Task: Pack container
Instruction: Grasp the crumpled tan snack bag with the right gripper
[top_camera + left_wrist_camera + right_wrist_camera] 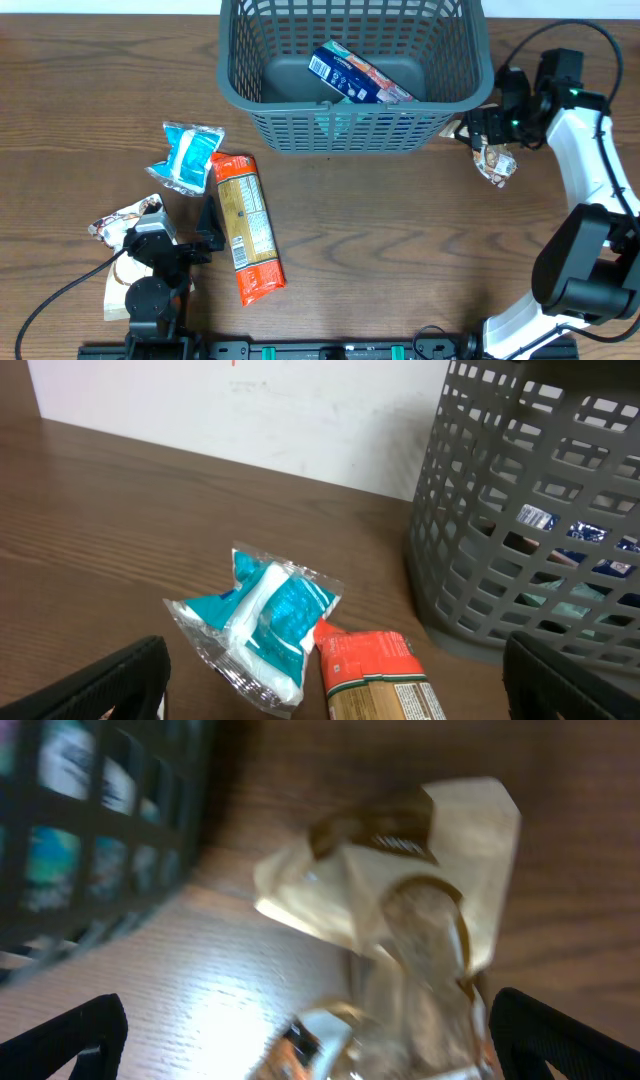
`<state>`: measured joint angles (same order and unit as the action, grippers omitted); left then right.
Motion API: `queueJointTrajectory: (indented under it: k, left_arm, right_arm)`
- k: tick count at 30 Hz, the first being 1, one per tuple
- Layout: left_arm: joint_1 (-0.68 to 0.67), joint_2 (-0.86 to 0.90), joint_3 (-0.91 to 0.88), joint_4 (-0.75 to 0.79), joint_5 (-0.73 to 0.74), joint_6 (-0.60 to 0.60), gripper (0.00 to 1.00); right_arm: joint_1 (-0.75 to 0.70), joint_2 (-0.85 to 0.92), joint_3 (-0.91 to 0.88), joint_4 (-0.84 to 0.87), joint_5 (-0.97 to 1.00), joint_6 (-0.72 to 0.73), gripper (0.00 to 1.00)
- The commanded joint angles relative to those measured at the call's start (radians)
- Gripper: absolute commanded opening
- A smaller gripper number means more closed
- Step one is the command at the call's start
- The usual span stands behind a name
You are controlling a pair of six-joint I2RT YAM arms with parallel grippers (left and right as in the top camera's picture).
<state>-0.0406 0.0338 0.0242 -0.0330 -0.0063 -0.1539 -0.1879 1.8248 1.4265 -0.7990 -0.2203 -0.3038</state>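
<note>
Next, my right gripper moves down onto the clear middle of the crumpled brown-and-cream snack pack [497, 163] and closes. The pack still lies below its open fingers.
The container [250, 90], a large grey-teal lattice basket, stands at the back middle with a blue snack pack [355, 75] inside; it also shows in the left wrist view [500, 540]. My left gripper [195, 240] [335, 695] is open and empty, just short of a teal-and-white pack [188, 155] [265, 625] and a long orange pack [248, 228] [375, 670]. My right gripper [485, 135] [315, 1050] is open, still well above a crumpled brown-and-cream snack pack [497, 163] [420, 890] right of the basket; the pack lies below its fingers, not yet between them.
Another brown-and-white snack pack [120, 218] lies at the far left beside the left arm. A pale flat item [115, 295] lies under that arm. Bare wood lies in the middle front of the table [400, 250].
</note>
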Motion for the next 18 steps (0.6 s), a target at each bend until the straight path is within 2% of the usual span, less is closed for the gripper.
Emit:
queueJointTrajectory:
  k: [1,18]
  left_arm:
    - [0.005,0.003,-0.020,-0.038,-0.005,-0.001,0.99]
    - [0.005,0.003,-0.020,-0.038,-0.005,-0.001,0.99]
  right_arm:
    - [0.016,0.014,-0.002,0.014,0.013,-0.004,0.99]
    - [-0.036,0.027,-0.002,0.008,0.168,0.056,0.99]
